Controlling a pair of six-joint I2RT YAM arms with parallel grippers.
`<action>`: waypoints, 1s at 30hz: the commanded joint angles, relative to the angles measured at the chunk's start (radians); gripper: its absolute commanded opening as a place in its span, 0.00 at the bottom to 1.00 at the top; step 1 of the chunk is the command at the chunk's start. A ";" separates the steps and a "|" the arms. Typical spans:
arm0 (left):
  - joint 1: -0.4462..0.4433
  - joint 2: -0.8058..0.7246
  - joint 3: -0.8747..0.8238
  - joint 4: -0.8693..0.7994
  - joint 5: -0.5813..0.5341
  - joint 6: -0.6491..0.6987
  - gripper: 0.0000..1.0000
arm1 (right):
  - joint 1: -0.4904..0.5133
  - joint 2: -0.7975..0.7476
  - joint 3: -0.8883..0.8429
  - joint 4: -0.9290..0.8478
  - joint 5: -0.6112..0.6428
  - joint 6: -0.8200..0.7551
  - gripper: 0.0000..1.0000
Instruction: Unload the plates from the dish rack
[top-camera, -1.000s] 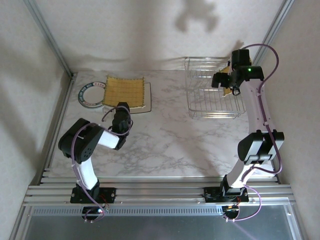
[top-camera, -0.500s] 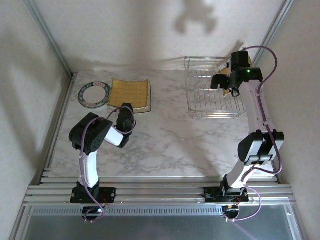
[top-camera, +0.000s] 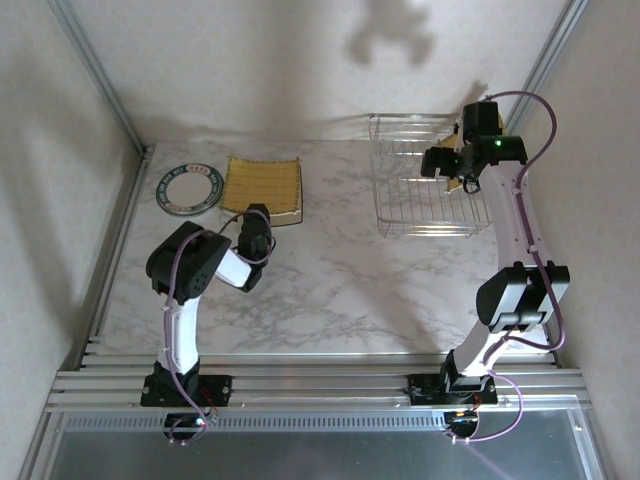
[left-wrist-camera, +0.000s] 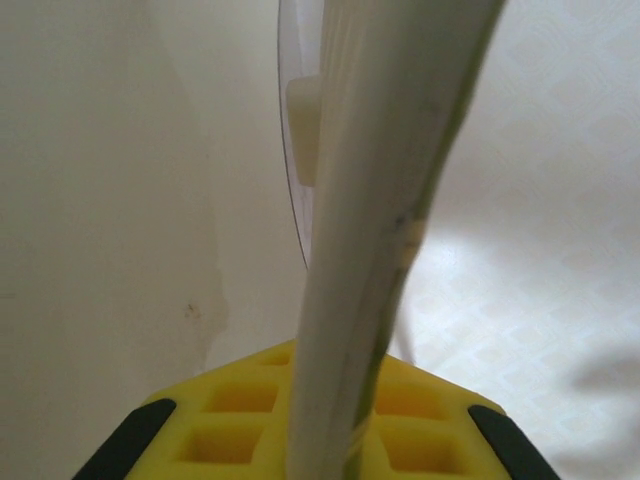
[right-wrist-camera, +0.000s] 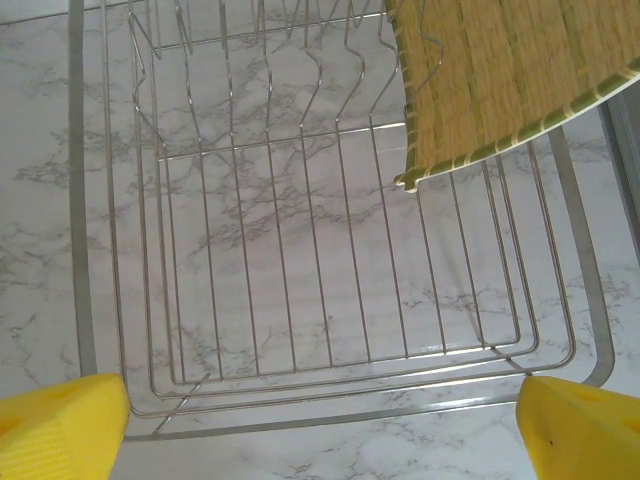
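Observation:
My left gripper holds the yellow plate already over that stack, so next I should lower its near edge onto the white square plate (top-camera: 292, 214) and release it.
A yellow grid-patterned square plate (top-camera: 262, 186) is held just above a white square plate (top-camera: 292, 214) at the back left of the table. My left gripper (top-camera: 254, 214) is shut on the yellow plate's near edge. In the left wrist view that plate (left-wrist-camera: 385, 190) runs edge-on up between my yellow fingers (left-wrist-camera: 240, 415). A round white plate with a dark patterned rim (top-camera: 188, 188) lies flat to its left. The wire dish rack (top-camera: 420, 195) stands at the back right. My right gripper (top-camera: 452, 168) hovers open above it. Another yellow plate (right-wrist-camera: 500, 80) leans in the dish rack (right-wrist-camera: 300, 300), beyond my right gripper (right-wrist-camera: 320, 425).
Aluminium frame posts (top-camera: 100, 80) and pale walls close in the table on the left, back and right. A metal rail (top-camera: 300, 385) runs along the near edge by the arm bases. Bare marble tabletop (top-camera: 340, 270) lies between the plates and the rack.
The left arm has swung its elbow up and to the right, and the yellow plate in its grip has shifted slightly right. The right arm has barely moved.

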 joint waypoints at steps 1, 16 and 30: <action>0.002 0.016 0.028 0.068 -0.045 -0.019 0.00 | -0.002 -0.041 -0.011 0.013 -0.018 0.002 0.99; 0.005 0.049 0.047 0.053 -0.048 -0.034 0.00 | -0.002 -0.075 -0.021 0.016 -0.053 0.006 0.99; 0.003 0.033 0.064 -0.020 -0.048 -0.029 0.09 | -0.002 -0.090 -0.031 0.020 -0.052 0.008 0.99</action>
